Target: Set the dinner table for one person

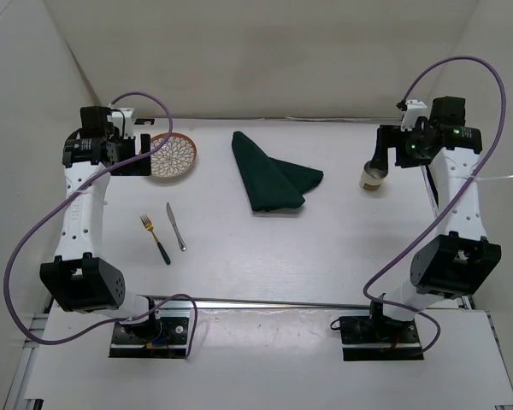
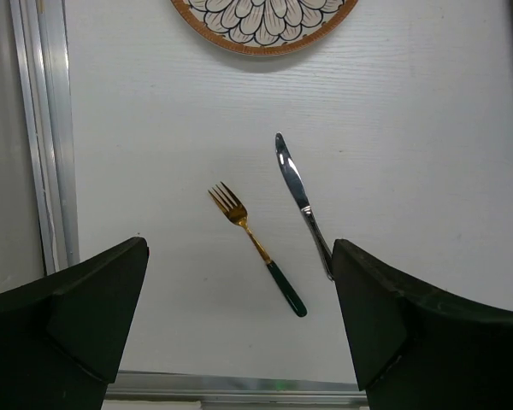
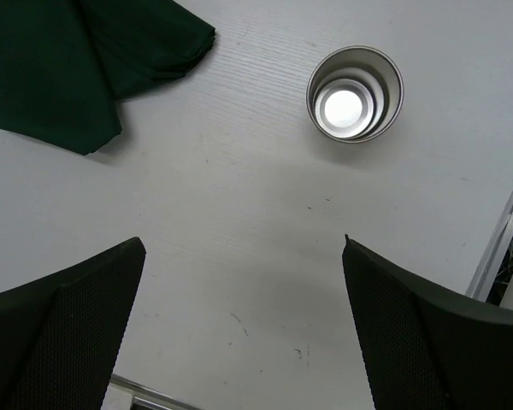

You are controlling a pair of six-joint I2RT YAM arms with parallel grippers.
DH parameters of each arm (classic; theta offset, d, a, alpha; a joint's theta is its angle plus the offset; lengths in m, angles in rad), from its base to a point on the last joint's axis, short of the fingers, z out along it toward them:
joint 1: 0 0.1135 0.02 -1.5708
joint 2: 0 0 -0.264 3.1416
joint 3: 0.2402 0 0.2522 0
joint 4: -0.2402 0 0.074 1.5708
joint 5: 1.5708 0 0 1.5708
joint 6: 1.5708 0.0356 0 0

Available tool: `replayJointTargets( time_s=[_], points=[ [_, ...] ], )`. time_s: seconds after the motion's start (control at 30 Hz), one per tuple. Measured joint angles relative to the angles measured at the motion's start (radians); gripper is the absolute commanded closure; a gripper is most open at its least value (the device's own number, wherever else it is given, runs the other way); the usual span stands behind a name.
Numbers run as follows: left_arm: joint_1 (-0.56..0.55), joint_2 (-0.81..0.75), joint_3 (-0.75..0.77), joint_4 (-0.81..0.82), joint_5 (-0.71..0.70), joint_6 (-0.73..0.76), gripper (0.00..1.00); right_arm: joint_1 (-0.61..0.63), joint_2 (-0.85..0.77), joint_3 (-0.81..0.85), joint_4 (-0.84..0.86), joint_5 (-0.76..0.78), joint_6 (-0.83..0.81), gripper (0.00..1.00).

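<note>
The napkin's near folded corner (image 1: 299, 202) (image 3: 101, 134) juts clear of the napkin's smaller flap, so my right gripper swings left in the top view and down onto it next.
The white dinner table (image 1: 325, 248) holds a patterned plate (image 1: 173, 156) with an orange rim at the back left. A gold fork with a dark green handle (image 1: 155, 238) and a silver knife (image 1: 176, 226) lie side by side nearer the front. A folded dark green napkin (image 1: 269, 175) lies at the back centre and a metal cup (image 1: 373, 178) stands upright at the back right. My left gripper (image 1: 139, 161) is open and empty, just left of the plate. My right gripper (image 1: 378, 162) is open and empty, above the cup. The left wrist view shows the fork (image 2: 258, 248), the knife (image 2: 301, 201) and the plate's edge (image 2: 265, 26); the right wrist view shows the cup (image 3: 355, 92) and napkin (image 3: 77, 60).
White walls close in the table at the back and sides. A metal rail (image 1: 265, 301) runs along the near edge just behind both arm bases. Purple cables loop out from each arm over the table's sides.
</note>
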Motion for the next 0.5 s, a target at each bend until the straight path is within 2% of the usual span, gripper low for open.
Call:
replayJointTargets(
  time_s=[0.27, 0.47, 0.5],
  points=[
    [0.000, 0.000, -0.024, 0.003, -0.039, 0.008, 0.00, 0.012, -0.026, -0.107, 0.009, -0.065, 0.014, 0.00],
    [0.005, 0.000, -0.033, -0.055, -0.110, 0.061, 0.00, 0.192, -0.024, -0.212, 0.067, -0.040, 0.010, 0.00],
    [0.008, 0.000, -0.033, -0.067, -0.118, 0.068, 0.00, 0.224, -0.006, -0.212, 0.080, -0.047, 0.010, 0.03]
  ],
)
